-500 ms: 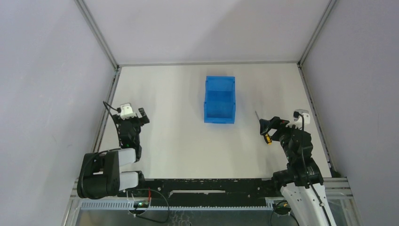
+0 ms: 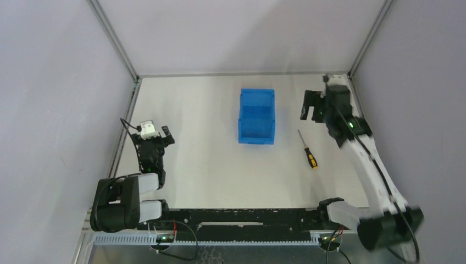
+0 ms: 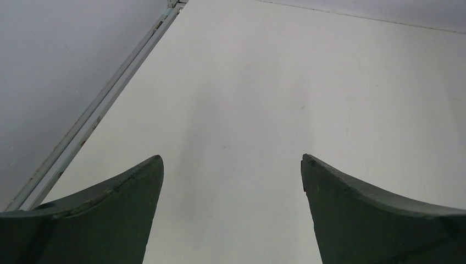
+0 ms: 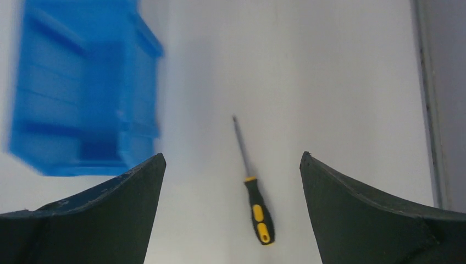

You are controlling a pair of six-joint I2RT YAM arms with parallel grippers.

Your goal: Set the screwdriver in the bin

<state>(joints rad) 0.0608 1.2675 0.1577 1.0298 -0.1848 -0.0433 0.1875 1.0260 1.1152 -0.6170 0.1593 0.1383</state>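
Note:
My right gripper lowers and comes back next, its fingers astride the screwdriver's yellow-and-black handle [image 2: 310, 156] [image 4: 256, 203]. The screwdriver lies flat on the table far below the gripper's open fingers.
The screwdriver [image 2: 308, 149] lies flat on the table, right of the bin, with its yellow-and-black handle toward the near side. In the right wrist view the screwdriver [image 4: 254, 190] lies below and between my open fingers, well apart from them. The blue bin [image 2: 256, 116] stands at the middle back; it shows blurred at the left of the right wrist view [image 4: 82, 93]. My right gripper [image 2: 310, 110] [image 4: 231, 155] is open and empty, raised high beyond the screwdriver. My left gripper [image 2: 156, 135] [image 3: 231, 159] is open and empty at the table's left.
Metal frame rails [image 2: 357, 104] and grey walls close in the table on the left, back and right. The left wall rail [image 3: 93, 115] runs close beside my left gripper.
My right arm has stretched out and lifted from just over the screwdriver to the far right. The screwdriver, bin and left arm have not moved.

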